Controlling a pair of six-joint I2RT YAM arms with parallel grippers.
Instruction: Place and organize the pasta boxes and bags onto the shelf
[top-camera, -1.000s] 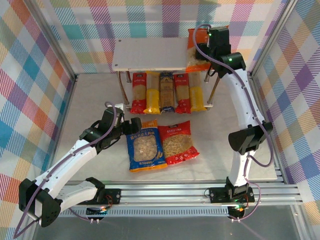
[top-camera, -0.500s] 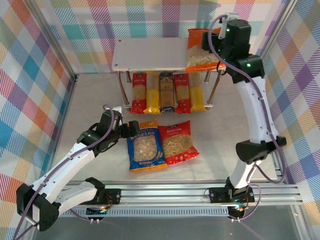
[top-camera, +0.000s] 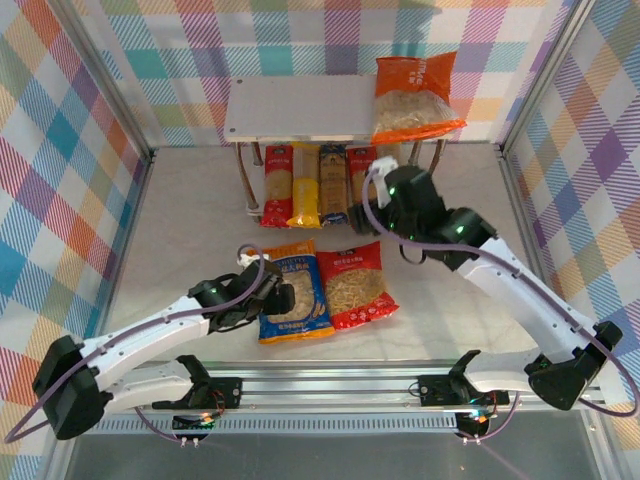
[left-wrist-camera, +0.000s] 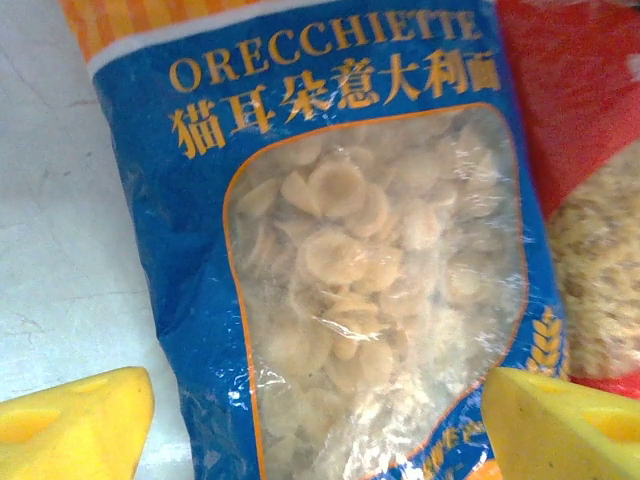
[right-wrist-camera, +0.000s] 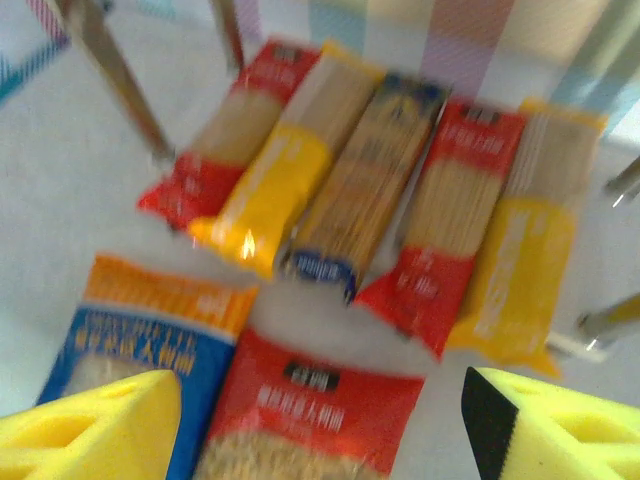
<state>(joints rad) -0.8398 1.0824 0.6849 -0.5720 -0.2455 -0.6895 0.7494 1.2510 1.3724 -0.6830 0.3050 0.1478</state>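
The blue bag lies flat below the left gripper's spread fingers, so the left gripper needs to move down and ease outward onto the bag's clear window (top-camera: 298, 284) (left-wrist-camera: 370, 220), then close.
The shelf (top-camera: 300, 108) stands at the back, with the orange bag (top-camera: 415, 100) lying on the right end of its top board. Several pasta boxes (top-camera: 305, 185) lie side by side on the lower tier. In the right wrist view they read red (right-wrist-camera: 240, 130), yellow (right-wrist-camera: 290, 170), dark (right-wrist-camera: 370, 170), red (right-wrist-camera: 450, 210), yellow (right-wrist-camera: 525, 250). The blue bag (top-camera: 295, 300) and red bag (top-camera: 360, 285) lie flat on the table in front. My left gripper (top-camera: 280, 298) hovers open over the blue bag (left-wrist-camera: 340, 250), fingers (left-wrist-camera: 70, 425) spread either side. My right gripper (top-camera: 385, 205) hangs open and empty before the shelf, above the red bag (right-wrist-camera: 320, 410).
Thin metal shelf legs (right-wrist-camera: 110, 70) stand beside the outer boxes. Checked walls close in the back and both sides. An aluminium rail (top-camera: 340, 385) with the arm bases runs along the near edge. Bare tabletop (top-camera: 190, 220) lies left of the shelf and bags.
My right gripper has come away from the orange bag, which stays on the top board, and swung down in front of the shelf. My left gripper slid right over the blue bag.
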